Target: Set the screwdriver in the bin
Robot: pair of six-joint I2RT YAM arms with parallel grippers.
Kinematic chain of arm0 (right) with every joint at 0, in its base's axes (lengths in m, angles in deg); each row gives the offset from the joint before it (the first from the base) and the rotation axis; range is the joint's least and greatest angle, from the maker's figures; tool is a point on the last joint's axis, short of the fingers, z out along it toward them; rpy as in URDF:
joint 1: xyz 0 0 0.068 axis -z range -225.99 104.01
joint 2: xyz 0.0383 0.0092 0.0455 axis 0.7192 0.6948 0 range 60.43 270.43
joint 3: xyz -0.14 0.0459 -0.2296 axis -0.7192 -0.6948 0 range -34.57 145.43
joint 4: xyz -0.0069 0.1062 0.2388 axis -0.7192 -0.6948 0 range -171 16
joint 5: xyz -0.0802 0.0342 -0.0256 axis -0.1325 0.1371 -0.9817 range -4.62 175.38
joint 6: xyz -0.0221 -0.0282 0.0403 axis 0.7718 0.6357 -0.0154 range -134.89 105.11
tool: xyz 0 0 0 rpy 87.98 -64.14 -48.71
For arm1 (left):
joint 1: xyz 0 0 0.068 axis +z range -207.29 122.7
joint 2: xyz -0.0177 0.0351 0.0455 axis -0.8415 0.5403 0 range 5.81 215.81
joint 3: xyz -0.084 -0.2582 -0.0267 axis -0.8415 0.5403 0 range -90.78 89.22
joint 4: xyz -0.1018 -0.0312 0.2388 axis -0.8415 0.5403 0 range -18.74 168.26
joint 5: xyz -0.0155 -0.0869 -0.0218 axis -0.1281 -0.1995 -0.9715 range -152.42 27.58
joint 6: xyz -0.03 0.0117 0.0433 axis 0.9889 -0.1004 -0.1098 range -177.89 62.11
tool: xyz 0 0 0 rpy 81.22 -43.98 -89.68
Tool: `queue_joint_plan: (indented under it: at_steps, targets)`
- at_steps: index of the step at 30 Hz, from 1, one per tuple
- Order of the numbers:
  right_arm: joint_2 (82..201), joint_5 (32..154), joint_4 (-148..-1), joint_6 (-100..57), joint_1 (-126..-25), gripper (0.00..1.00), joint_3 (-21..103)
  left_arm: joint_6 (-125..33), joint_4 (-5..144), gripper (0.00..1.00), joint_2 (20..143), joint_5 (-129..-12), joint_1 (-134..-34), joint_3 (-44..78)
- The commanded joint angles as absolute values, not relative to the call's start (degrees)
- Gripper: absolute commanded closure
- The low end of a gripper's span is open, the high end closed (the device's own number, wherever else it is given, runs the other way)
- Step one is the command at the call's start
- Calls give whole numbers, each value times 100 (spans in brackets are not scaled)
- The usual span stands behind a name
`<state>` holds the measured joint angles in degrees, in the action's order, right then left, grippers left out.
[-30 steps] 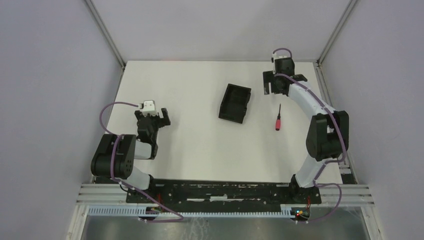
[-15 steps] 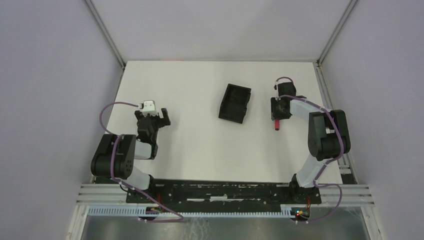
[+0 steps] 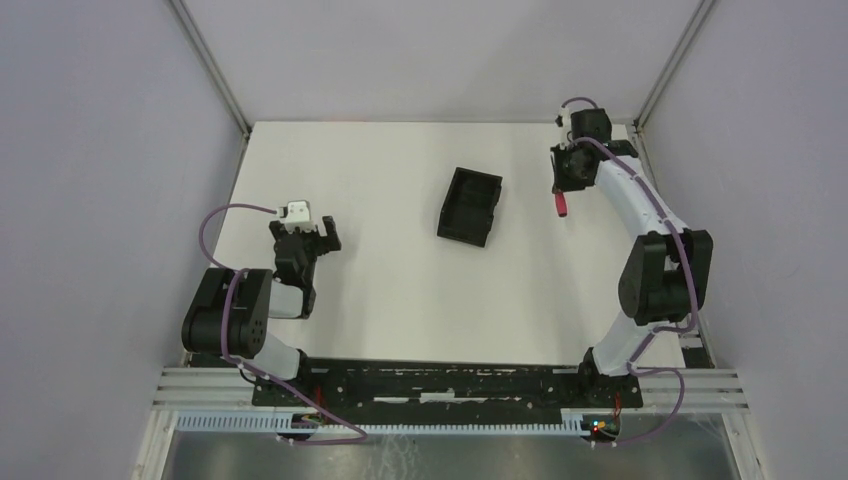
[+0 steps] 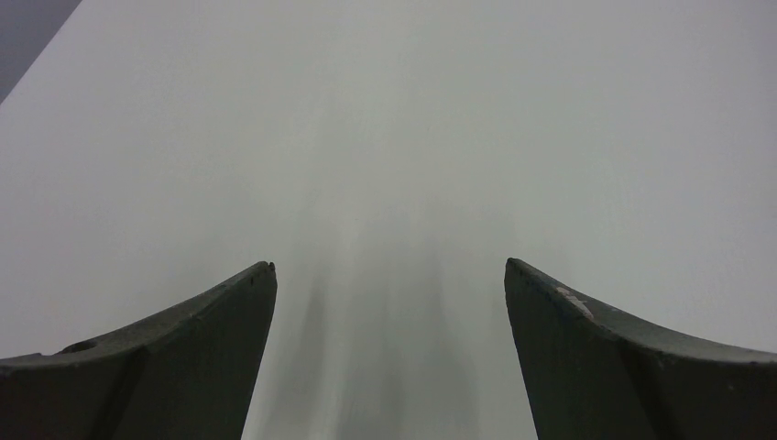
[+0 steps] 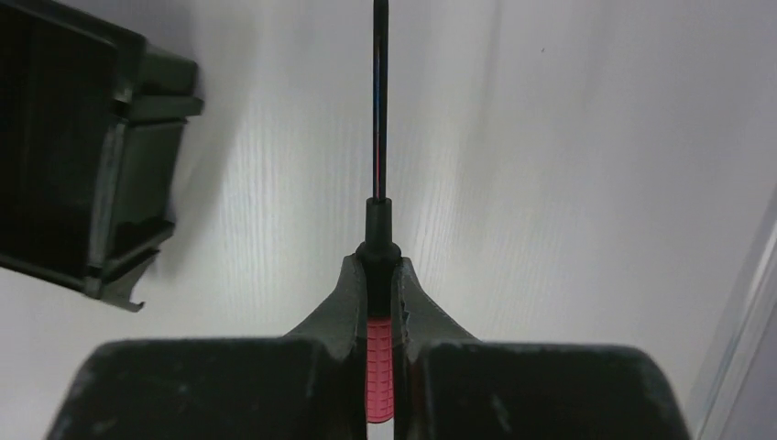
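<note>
I should next move the screwdriver (image 3: 562,204) in my right gripper to the open bin (image 3: 470,206), lower it and let go, because the bin is below and to the left in the top view.
The screwdriver (image 5: 379,362), with its red handle and thin dark shaft, is clamped between the fingertips of my right gripper (image 5: 379,270), its shaft pointing away over the table. From above, my right gripper (image 3: 566,180) hangs over the far right of the table with the red handle of the screwdriver (image 3: 562,204) showing below it. The bin (image 3: 470,206), a small black open tray, sits at the table's middle, left of that gripper; in the right wrist view the bin (image 5: 82,156) lies at the left edge. My left gripper (image 3: 305,240) rests open near the left side, and the left gripper (image 4: 389,275) holds nothing.
The white table (image 3: 400,300) is enclosed by grey walls with metal frame posts (image 3: 660,70) at the far corners. The right wall edge (image 5: 747,330) runs close beside my right gripper. A black rail (image 3: 440,385) crosses the near edge between the arm bases.
My right gripper came down over the screwdriver, shut on it, and has carried it up toward the far right. The left arm has not moved.
</note>
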<state>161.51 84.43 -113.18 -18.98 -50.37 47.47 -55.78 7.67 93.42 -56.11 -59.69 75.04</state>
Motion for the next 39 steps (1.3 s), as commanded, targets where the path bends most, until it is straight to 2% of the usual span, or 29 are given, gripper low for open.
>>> queue_joint_plan:
  at_steps: [1, 6, 9, 11, 12, 20, 26, 32, 34, 39]
  targets:
    - [15516, 8523, -12201, -1938, -5024, 100, 5511, -5675, 455, 0, 9379, -5601, -5989, 7498]
    - [15227, 9409, -11402, -2644, -5071, 100, 5261, -5675, 455, 0, 9378, -5596, -5987, 7498]
    - [14553, 9770, -9360, -3698, -5590, 100, 4096, -5675, 455, 0, 9381, -5602, -5984, 7498]
    - [14089, 9400, -7415, -4583, -6116, 100, 2983, -5675, 455, 0, 9377, -5595, -5987, 7498]
    - [14030, 9103, -7048, -4728, -6355, 100, 2795, -5675, 455, 0, 9376, -5598, -5988, 7498]
    - [15053, 8102, -7569, -4117, -7150, 100, 3257, -5675, 455, 0, 9379, -5593, -5992, 7498]
    - [16114, 8070, -7952, -3352, -7432, 100, 3952, -5675, 455, 0, 9379, -5605, -5993, 7498]
    - [16578, 7606, -8179, -2939, -7544, 100, 4190, -5675, 455, 0, 9379, -5600, -5986, 7498]
    - [16637, 7511, -8204, -2936, -7559, 91, 4111, -5675, 455, 0, 9379, -5600, -5989, 7498]
    - [16638, 7556, -8095, -2994, -7579, 59, 4027, -5675, 455, 0, 9379, -5602, -5993, 7498]
